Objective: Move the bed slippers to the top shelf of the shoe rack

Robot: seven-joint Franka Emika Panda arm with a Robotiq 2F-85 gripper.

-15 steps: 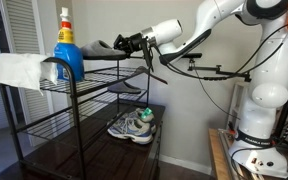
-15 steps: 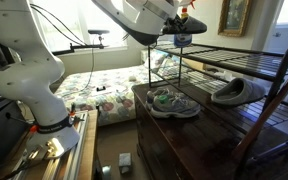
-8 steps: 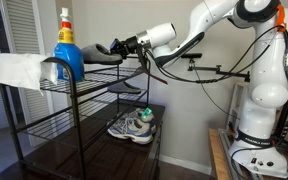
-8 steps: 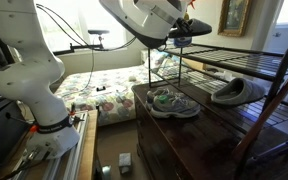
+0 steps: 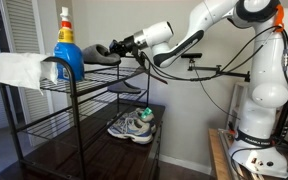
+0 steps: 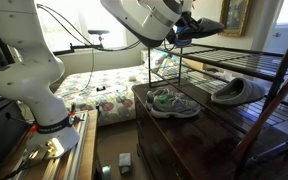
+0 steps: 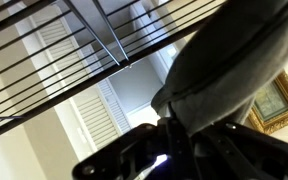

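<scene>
The gripper will next lower the grey slipper onto the top-shelf wires beside the blue spray bottle and let it go, since the slipper is still above that open part of the top shelf.
My gripper [image 5: 124, 46] is shut on one grey bed slipper [image 5: 104, 53] and holds it just above the near end of the top shelf [image 5: 99, 69] of the black shoe rack [image 5: 72, 130]. In an exterior view the gripper [image 6: 183, 30] and the held slipper [image 6: 205, 27] hover over the top wire tier [image 6: 254, 55]. The wrist view shows the slipper [image 7: 234, 70] filling the right side, with the wire grid [image 7: 94, 45] beside it. The second grey slipper [image 6: 239, 92] lies on a lower tier and also shows in an exterior view [image 5: 131, 87].
A blue spray bottle [image 5: 68, 55] and a white cloth [image 5: 19, 70] are on the top shelf's near end. White-and-grey sneakers [image 5: 132, 127] [image 6: 172, 102] sit on the dark glossy base. A bed [image 6: 99, 95] lies behind the rack.
My gripper has carried the slipper further in over the top shelf, toward the blue bottle. Everything else has stayed still.
</scene>
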